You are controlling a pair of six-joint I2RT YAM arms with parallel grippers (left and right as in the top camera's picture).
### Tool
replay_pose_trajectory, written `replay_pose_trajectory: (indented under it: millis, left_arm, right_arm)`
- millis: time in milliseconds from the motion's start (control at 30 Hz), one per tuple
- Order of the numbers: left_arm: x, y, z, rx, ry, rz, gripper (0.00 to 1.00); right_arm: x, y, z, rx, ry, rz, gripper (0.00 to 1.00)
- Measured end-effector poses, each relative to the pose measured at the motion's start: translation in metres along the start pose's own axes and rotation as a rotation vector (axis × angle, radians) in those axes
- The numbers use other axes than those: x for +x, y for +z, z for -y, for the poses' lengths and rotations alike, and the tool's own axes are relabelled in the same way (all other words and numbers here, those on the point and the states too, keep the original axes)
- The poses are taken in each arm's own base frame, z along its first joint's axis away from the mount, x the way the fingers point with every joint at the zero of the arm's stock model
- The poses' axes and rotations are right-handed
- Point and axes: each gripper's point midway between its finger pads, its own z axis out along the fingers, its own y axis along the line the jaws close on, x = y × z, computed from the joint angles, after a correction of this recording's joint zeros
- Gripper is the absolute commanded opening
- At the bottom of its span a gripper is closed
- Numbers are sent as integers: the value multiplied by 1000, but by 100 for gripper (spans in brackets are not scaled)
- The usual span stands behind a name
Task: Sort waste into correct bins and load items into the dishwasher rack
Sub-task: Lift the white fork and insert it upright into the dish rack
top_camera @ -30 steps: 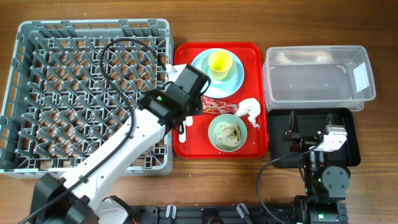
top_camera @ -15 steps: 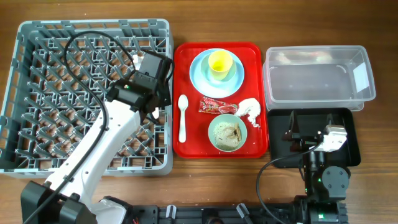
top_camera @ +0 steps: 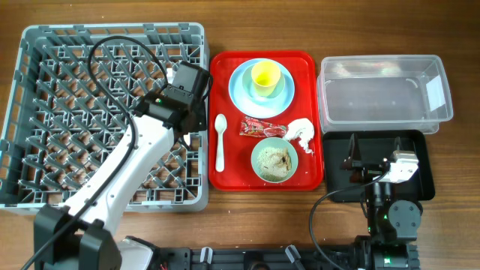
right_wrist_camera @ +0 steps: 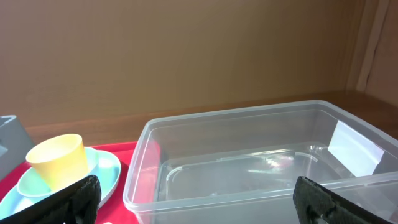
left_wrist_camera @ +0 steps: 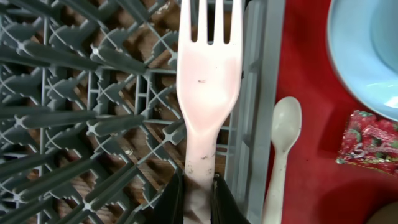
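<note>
The white fork in my left gripper goes down to the gap along the side of the grey dishwasher rack next, then comes free.
My left gripper point(left_wrist_camera: 198, 199) is shut on the handle of the white fork point(left_wrist_camera: 208, 81) and holds it over the right edge of the grey dishwasher rack point(top_camera: 75, 112), tines pointing away. The white spoon point(top_camera: 220, 142) lies on the red serving tray point(top_camera: 225, 176). The yellow cup point(top_camera: 265, 75) stands on the light blue plate point(top_camera: 244, 86). The red wrapper point(top_camera: 262, 128), the white tissue point(top_camera: 301, 133) and the green bowl point(top_camera: 274, 160) with food scraps are on that tray. My right gripper point(right_wrist_camera: 199, 202) is open and empty over the black tray point(top_camera: 420, 161).
The clear tub point(top_camera: 382, 97) with a white label stands behind the black tray, to the right of the red tray. The rack's upright pegs point(left_wrist_camera: 74, 124) lie under and left of the fork. Cables trail from both arms.
My left arm has moved left from the red tray to the rack's right edge with the fork in it, which uncovers the spoon. The right arm has not moved.
</note>
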Motion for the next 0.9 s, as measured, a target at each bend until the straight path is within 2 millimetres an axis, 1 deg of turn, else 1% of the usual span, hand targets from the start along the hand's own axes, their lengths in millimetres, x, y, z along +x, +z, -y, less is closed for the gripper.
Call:
replay_pose_trajectory:
  millis: [167, 300, 367, 467, 533, 600, 633, 833, 900]
  left_arm:
    - [6, 14, 1, -21, -20, -43, 4]
    - [11, 22, 3, -23, -27, -73, 4]
    - [13, 25, 4, -26, -28, -81, 6]
    - [13, 27, 4, -26, -31, -86, 12]
    - [13, 27, 4, -26, -33, -86, 20]
    - [13, 27, 4, -26, -32, -83, 26]
    - [13, 27, 4, -26, -33, -83, 27]
    - [12, 27, 4, -29, -33, -81, 28]
    - [12, 27, 2, -38, -32, -77, 26]
  right_arm:
    - [0, 0, 0, 0, 0, 0, 100]
    - [0, 0, 0, 0, 0, 0, 100]
    - [0, 0, 0, 0, 0, 0, 100]
    - [0, 0, 0, 0, 0, 0, 100]
    - [0, 0, 0, 0, 0, 0, 100]
    - [0, 0, 0, 0, 0, 0, 100]
    - [0, 0, 0, 0, 0, 0, 100]
    - [0, 0, 0, 0, 0, 0, 100]
    - [0, 0, 0, 0, 0, 0, 100]
